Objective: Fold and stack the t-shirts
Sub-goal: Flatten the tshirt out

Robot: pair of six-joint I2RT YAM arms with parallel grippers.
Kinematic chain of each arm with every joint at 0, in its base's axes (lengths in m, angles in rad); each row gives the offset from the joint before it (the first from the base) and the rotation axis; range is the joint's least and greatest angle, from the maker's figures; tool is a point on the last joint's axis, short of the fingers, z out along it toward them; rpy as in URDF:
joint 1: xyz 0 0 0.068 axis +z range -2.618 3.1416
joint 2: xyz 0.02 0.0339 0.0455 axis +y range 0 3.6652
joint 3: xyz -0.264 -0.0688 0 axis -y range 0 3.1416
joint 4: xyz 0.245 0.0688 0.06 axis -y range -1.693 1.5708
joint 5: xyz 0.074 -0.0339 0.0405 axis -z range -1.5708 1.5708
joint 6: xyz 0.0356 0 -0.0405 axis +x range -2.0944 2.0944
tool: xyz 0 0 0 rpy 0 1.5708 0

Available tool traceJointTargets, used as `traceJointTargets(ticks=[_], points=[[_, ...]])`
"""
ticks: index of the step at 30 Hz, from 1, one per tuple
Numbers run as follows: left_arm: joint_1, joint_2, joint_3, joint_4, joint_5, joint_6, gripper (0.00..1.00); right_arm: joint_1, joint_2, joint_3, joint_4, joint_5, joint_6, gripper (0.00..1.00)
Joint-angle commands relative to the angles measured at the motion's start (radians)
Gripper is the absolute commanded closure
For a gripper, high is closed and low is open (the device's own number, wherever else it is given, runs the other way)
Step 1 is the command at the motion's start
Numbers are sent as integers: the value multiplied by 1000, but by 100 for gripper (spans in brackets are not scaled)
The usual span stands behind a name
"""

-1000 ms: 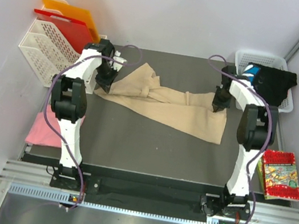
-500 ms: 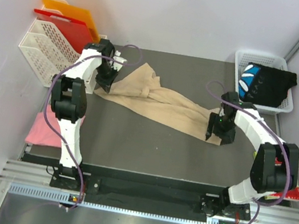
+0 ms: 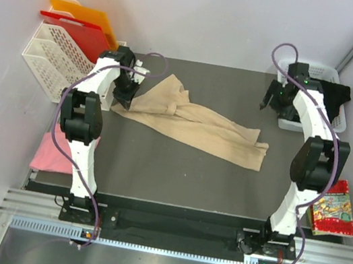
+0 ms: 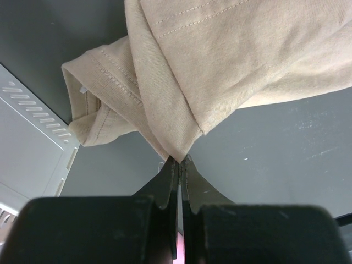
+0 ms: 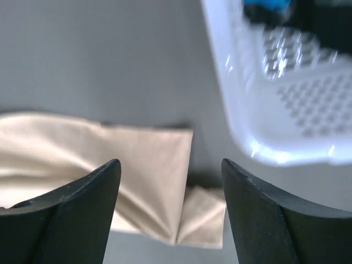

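Note:
Next, my right gripper comes down and back onto the shirt's far corner nearest the basket (image 5: 187,135), since my left gripper already pinches one end of the shirt.
The beige t-shirt (image 3: 195,125) lies stretched in a crumpled band across the dark mat. My left gripper (image 3: 125,98) is at its left end, shut on a folded corner of the cloth (image 4: 165,99), with the fingertips (image 4: 180,160) pinched together. My right gripper (image 3: 272,101) hangs open above the mat beside the basket, nothing between its fingers (image 5: 170,165). The shirt's right end (image 5: 148,181) lies below it. A black t-shirt (image 3: 323,96) with blue-and-white print sits in the basket. A pink t-shirt (image 3: 46,153) lies at the mat's left edge.
A white basket (image 3: 337,123) stands at the back right, its rim close to my right gripper (image 5: 275,126). A white rack (image 3: 46,58) with red and orange boards (image 3: 78,29) stands at the back left. A colourful packet (image 3: 331,207) lies at the right.
My right gripper opened and let go of the beige shirt's right end, swung toward the near side, then rose back by the basket. The shirt's right end now lies flat. The left gripper stayed put.

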Motion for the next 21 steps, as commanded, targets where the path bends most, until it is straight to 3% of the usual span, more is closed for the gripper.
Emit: traceJointTargets(ticks=[1, 11, 21], points=[[8, -49, 17, -20, -13, -13, 100, -25, 112, 81, -16, 4, 5, 30], [13, -41, 27, -24, -19, -10, 100, -25, 101, -106, 36, -28, 2, 37], [13, -24, 63, -43, -15, -11, 100, -19, 158, -97, 23, -120, 24, 44]])
